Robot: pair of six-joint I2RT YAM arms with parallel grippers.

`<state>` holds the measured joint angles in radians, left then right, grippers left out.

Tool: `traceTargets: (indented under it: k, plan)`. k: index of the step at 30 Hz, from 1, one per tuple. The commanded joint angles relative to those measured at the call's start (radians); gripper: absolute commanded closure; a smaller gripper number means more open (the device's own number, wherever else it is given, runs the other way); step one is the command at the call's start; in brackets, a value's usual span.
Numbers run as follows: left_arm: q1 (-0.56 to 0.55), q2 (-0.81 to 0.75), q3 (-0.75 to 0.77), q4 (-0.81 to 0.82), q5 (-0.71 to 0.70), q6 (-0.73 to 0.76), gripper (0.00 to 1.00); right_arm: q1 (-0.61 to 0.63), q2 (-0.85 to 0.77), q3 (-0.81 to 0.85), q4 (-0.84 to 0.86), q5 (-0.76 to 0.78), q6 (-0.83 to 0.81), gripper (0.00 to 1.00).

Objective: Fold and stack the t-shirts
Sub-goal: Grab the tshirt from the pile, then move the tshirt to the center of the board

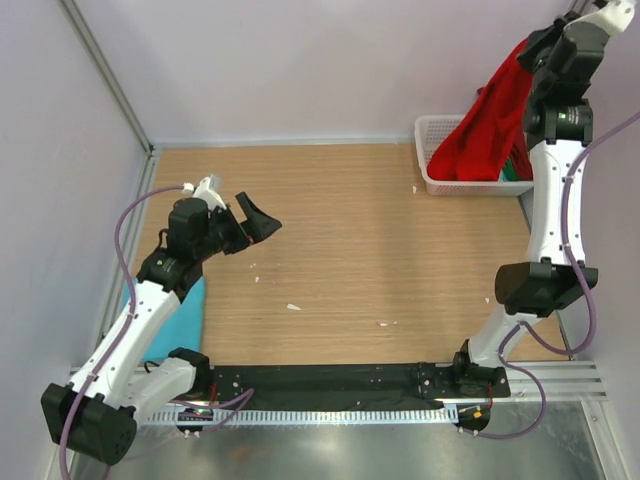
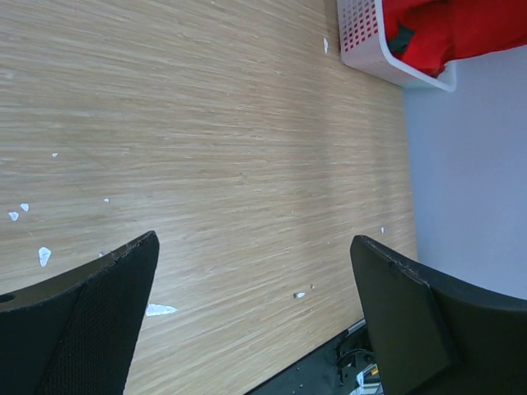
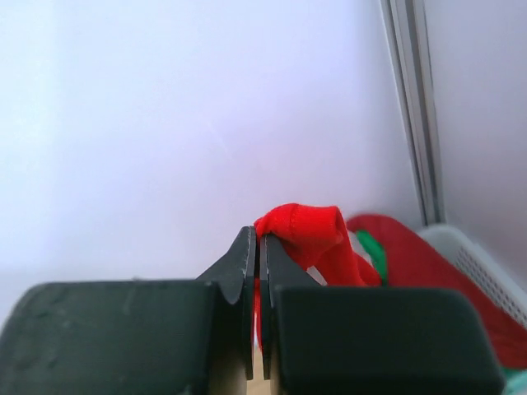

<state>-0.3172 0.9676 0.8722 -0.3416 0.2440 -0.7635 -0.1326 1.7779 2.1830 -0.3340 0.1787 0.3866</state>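
The red t-shirt (image 1: 490,125) still hangs into the basket, so I need to raise my right gripper next. Then I need to swing it back and down over the middle of the table to let go.
A bright red t-shirt (image 1: 490,125) hangs from my right gripper (image 1: 535,48), which is raised high at the back right. Its lower part drapes into the white basket (image 1: 432,135). In the right wrist view the right gripper (image 3: 260,237) is shut on a bunched fold of that red t-shirt (image 3: 306,229). More red cloth and a strip of green cloth (image 3: 372,252) lie below it in the basket. A light blue t-shirt (image 1: 178,318) lies at the table's left edge under the left arm. My left gripper (image 1: 256,220) (image 2: 255,243) hovers open over bare wood, holding nothing.
The white lattice basket (image 2: 362,45) stands at the table's back right corner against the wall, with red cloth (image 2: 449,29) in it. Small white scraps (image 1: 293,306) dot the wooden tabletop. A black rail (image 1: 330,385) runs along the near edge between the arm bases.
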Motion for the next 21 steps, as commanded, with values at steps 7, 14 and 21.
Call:
traceTargets:
  k: [7, 14, 21]
  plan:
    - [0.006, -0.082, 0.037, -0.008, 0.067, -0.023, 0.09, 0.021, -0.07, 0.213, 0.111, -0.085, 0.093, 0.99]
    - [0.009, -0.106, 0.082, -0.048, 0.057, 0.003, 0.09, 0.053, -0.136, 0.319, 0.159, -0.104, 0.124, 0.99]
    - [0.012, -0.092, 0.223, -0.131, 0.019, 0.099, 0.03, 0.132, -0.319, 0.145, 0.172, -0.266, 0.36, 0.99]
